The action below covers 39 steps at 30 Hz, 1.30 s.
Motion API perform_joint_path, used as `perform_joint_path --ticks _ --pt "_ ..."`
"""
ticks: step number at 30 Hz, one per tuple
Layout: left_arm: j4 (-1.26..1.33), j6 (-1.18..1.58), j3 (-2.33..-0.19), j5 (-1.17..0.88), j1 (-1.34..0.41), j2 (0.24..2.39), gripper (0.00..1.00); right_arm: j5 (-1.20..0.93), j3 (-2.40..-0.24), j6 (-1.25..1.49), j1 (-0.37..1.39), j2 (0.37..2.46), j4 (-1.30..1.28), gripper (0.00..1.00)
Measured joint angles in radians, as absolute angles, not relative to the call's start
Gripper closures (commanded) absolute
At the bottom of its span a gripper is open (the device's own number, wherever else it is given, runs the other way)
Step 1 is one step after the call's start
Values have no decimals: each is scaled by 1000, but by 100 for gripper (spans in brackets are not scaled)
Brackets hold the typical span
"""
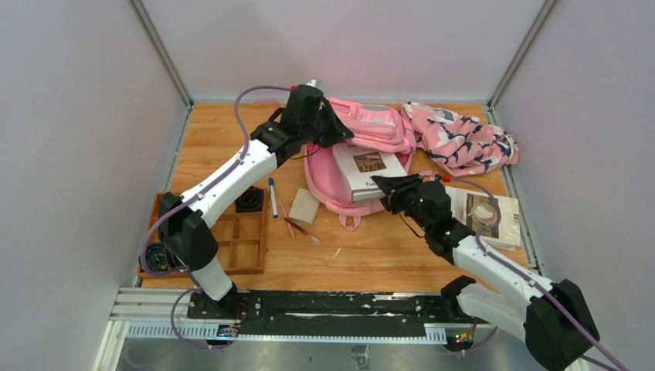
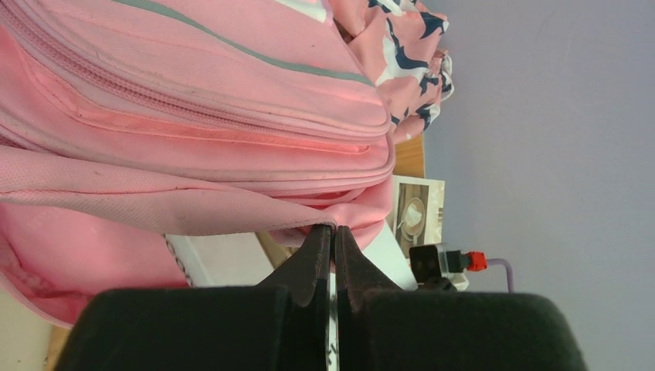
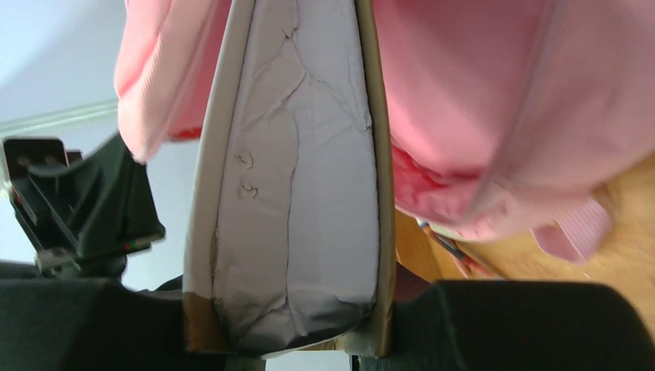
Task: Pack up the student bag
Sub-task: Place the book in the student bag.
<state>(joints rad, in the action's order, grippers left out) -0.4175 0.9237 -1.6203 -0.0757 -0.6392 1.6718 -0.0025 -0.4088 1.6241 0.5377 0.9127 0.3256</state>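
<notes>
The thick white book's near end sticks out, so my right gripper will push it outward under the lifted flap, deeper into the bag's opening [image 1: 363, 148], then release it.
The student bag [image 1: 375, 127], a pink backpack with grey trim, lies at the back middle of the table with its opening toward me. My left gripper [image 1: 341, 136] is shut on the edge of the bag's pink flap [image 2: 232, 209], its fingertips [image 2: 334, 232] pinched together on the fabric, and holds it up. My right gripper [image 1: 391, 190] is shut on a thick white book [image 1: 367, 168], gripped across its covers [image 3: 297, 170], with the book's far end lying in the bag's opening. The pink bag fabric [image 3: 479, 100] hangs around the book.
A pink cloth with navy-white pattern [image 1: 463, 139] lies at the back right. A second book [image 1: 488, 216] lies at the right edge. A marker [image 1: 273, 197], pencils [image 1: 300, 226] and a small card [image 1: 304, 206] lie left of the bag. A wooden tray [image 1: 241, 243] stands at the left.
</notes>
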Motion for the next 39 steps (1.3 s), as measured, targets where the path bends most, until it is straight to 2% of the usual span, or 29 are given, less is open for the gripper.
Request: perform_joint_path --ticks 19,20,21,23,25,26,27,29,33,39 --pt "-496 749 -1609 -185 -638 1607 100 73 -732 1665 477 1609 633 97" --pt "-497 748 -1609 -195 -638 1607 100 72 -754 1665 472 1653 653 93" --pt "-497 747 -1609 -202 -638 1607 100 71 -776 1665 467 1697 674 82" --pt "-496 747 -1609 -216 -638 1607 100 69 -815 1665 460 1770 716 52" --pt "-496 744 -1609 -217 -638 1608 100 60 -845 1660 456 1827 757 26" --pt "-496 744 -1608 -217 -638 1608 100 52 -852 1658 456 1842 773 16" --pt "-495 743 -1608 -218 -637 1609 100 49 -854 1657 456 1848 781 11" --pt "-495 744 -1608 -220 -637 1609 100 33 -852 1640 455 1847 786 6" --pt "-476 752 -1604 -226 -637 1609 100 -20 -817 1593 454 1782 751 3" --pt "-458 762 -1604 -226 -637 1617 100 -128 -693 1478 454 1549 613 1"
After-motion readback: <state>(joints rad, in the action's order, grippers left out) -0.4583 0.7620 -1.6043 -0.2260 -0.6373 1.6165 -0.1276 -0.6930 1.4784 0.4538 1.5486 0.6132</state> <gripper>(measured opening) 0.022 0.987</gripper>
